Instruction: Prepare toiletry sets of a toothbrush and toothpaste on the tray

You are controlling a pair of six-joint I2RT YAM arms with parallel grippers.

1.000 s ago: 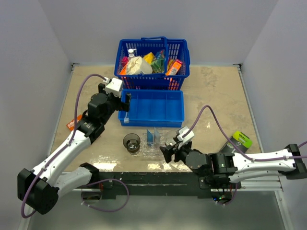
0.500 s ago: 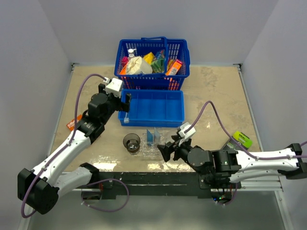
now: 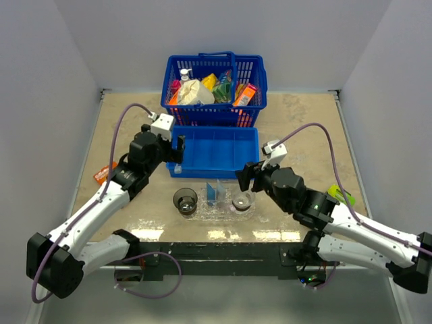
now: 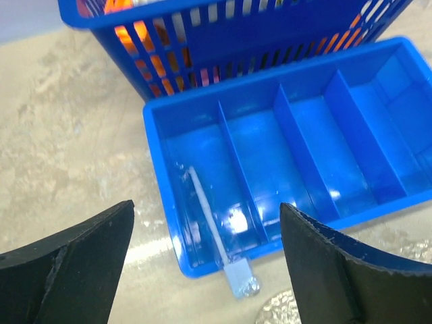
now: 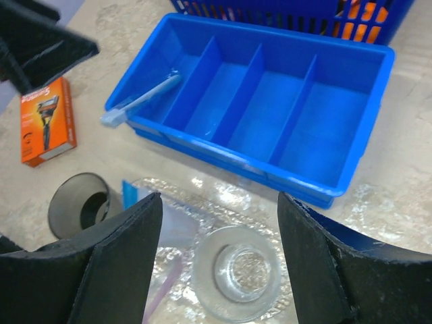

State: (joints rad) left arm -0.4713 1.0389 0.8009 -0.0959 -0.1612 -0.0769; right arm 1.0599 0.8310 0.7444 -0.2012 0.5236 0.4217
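My left gripper lowers back onto the toothbrush's head (image 3: 177, 169) (image 4: 239, 277) next, since that exposed end pokes over the bin's near side, below my gripper and back toward my base.
The clear bumpy tray (image 3: 208, 214) lies in front of the blue divided bin (image 3: 251, 150). A pale blue toothpaste (image 3: 216, 192) stands on the tray, and a purple-ended toothbrush (image 5: 164, 278) shows beside it. Another toothbrush (image 4: 210, 231) lies in the bin's left compartment, its head poking over the near wall. A clear cup (image 5: 236, 272) rests on the tray, and a smoky cup (image 3: 185, 200) stands at the tray's left end. My left gripper (image 4: 206, 206) hovers open over the toothbrush in the bin. My right gripper (image 5: 219, 199) is open above the clear cup, holding nothing.
A blue handled basket (image 3: 214, 88) full of packets and a pump bottle stands behind the bin. An orange razor pack (image 3: 103, 174) lies on the table at the left. A green and black item (image 3: 341, 196) lies at the right.
My right gripper has risen from low at the tray's near right side and moved back toward the bin; the clear cup now shows on the tray. The left gripper barely shifted.
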